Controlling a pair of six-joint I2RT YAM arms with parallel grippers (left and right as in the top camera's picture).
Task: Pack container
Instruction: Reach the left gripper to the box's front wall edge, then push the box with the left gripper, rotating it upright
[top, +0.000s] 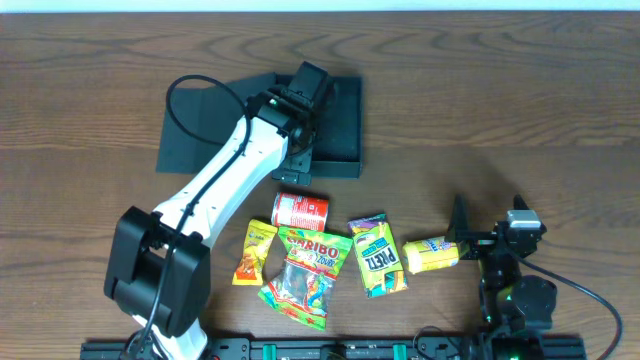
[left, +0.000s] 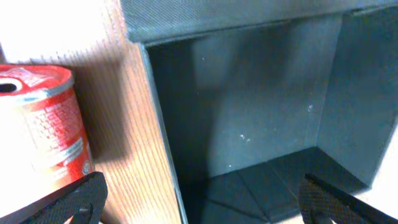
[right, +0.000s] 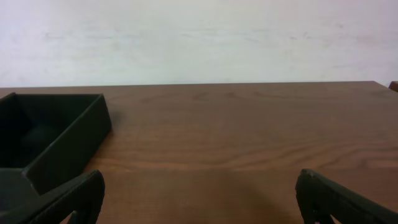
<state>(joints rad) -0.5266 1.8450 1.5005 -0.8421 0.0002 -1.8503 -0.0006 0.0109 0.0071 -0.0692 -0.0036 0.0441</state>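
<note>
My left gripper is above the container's side beside the red can, so next it needs to go down toward the flap lid and close its fingers on that side.
The dark teal container stands open at the table's back centre, with its flap lid lying flat to the left. In the left wrist view its inside holds nothing. It also shows at the left of the right wrist view. My left gripper is open and empty, above the container. My right gripper is open and empty, well above the table at the front right. A red can lies just in front of the container.
A row of snacks lies along the front: an orange-yellow packet, a Haribo bag, a green packet and a yellow canister on its side just left of the right arm. Bare wood spreads to the right of the container.
</note>
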